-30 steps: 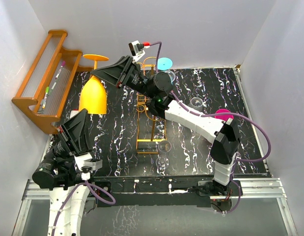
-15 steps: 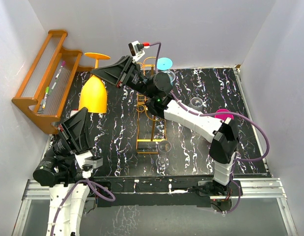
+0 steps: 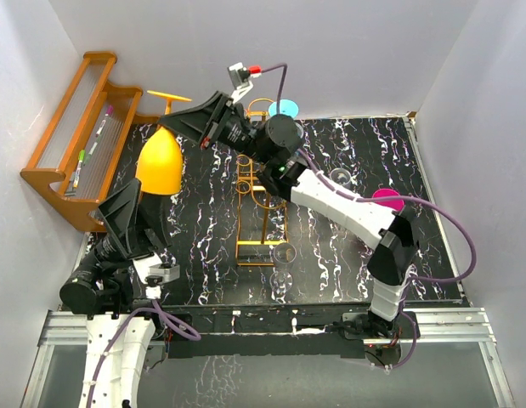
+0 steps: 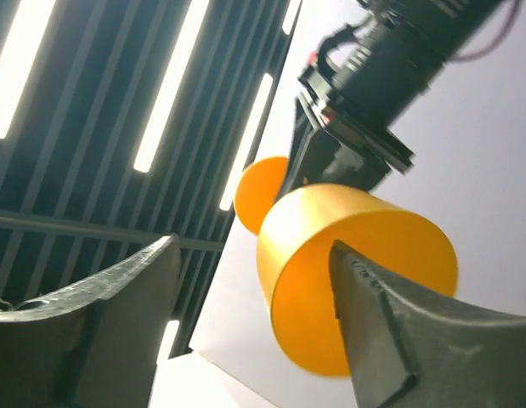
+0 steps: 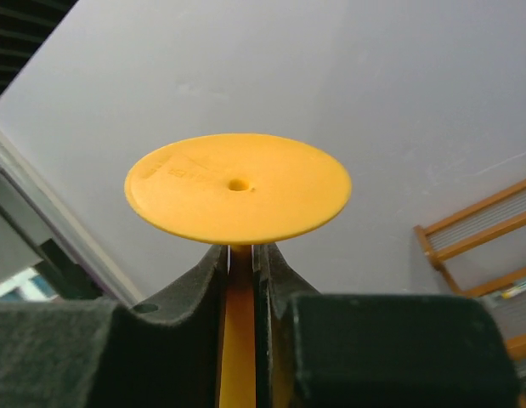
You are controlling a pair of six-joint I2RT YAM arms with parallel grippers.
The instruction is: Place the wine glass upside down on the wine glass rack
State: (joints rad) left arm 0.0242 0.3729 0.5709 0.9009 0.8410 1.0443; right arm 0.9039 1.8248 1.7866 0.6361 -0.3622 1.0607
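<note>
My right gripper swings to the right in the top view next and lowers the glass onto the golden wire rack (image 3: 261, 223), because the glass's foot already faces up.
The orange wine glass (image 3: 158, 163) hangs upside down over the table's left part, bowl down and round foot (image 3: 169, 96) up. My right gripper (image 3: 172, 117) is shut on its stem just under the foot; in the right wrist view the pads (image 5: 213, 280) squeeze the stem (image 5: 239, 331) below the foot (image 5: 237, 187). My left gripper (image 3: 132, 194) stands open just below the bowl's rim. In the left wrist view its fingers spread wide (image 4: 254, 248) and the bowl (image 4: 330, 229) shows above them, partly behind the right finger (image 4: 373, 323). The golden wire wine glass rack (image 3: 261, 223) stands mid-table.
A brown wooden stepped shelf (image 3: 71, 140) with pens leans at the left wall. Clear glasses (image 3: 284, 253) stand by the rack's base and one (image 3: 339, 177) behind the right arm. A blue disc (image 3: 285, 108) and a magenta disc (image 3: 387, 197) show at the back and right.
My left gripper has opened and dropped back from the bowl. The right gripper has closed tight on the stem and raised the glass a little.
</note>
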